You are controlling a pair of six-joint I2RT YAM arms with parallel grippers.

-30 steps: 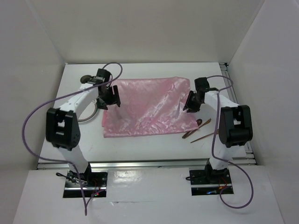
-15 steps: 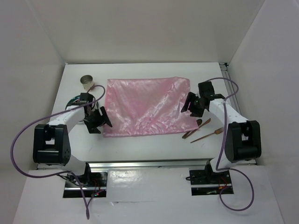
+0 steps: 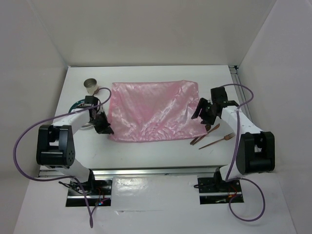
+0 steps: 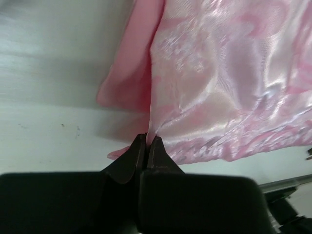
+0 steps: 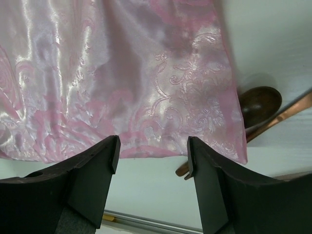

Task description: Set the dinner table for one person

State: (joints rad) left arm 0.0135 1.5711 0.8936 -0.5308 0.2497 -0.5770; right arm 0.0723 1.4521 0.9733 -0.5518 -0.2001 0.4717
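Next, my left gripper lifts and carries the cloth's fold outward over the cloth's edge by the plate, then releases it, because wrinkles bunch along the cloth's near edge.
A shiny pink cloth lies spread over the middle of the white dinner table. My left gripper is low at the cloth's near left corner. In the left wrist view that gripper is shut on a thin raised fold of the pink cloth. My right gripper hovers over the cloth's near right corner. In the right wrist view it stands open with nothing between its fingers, above the edge of the cloth.
A brown spoon and a copper fork lie just right of the cloth; the spoon touches its corner. A metal cup stands at the far left. A dark-rimmed plate lies partly under the left arm. A metal rail lines the near edge.
The left arm swung down from the cloth's far left side to its near left corner and shut on the cloth. The right gripper opened wider and drifted slightly right.
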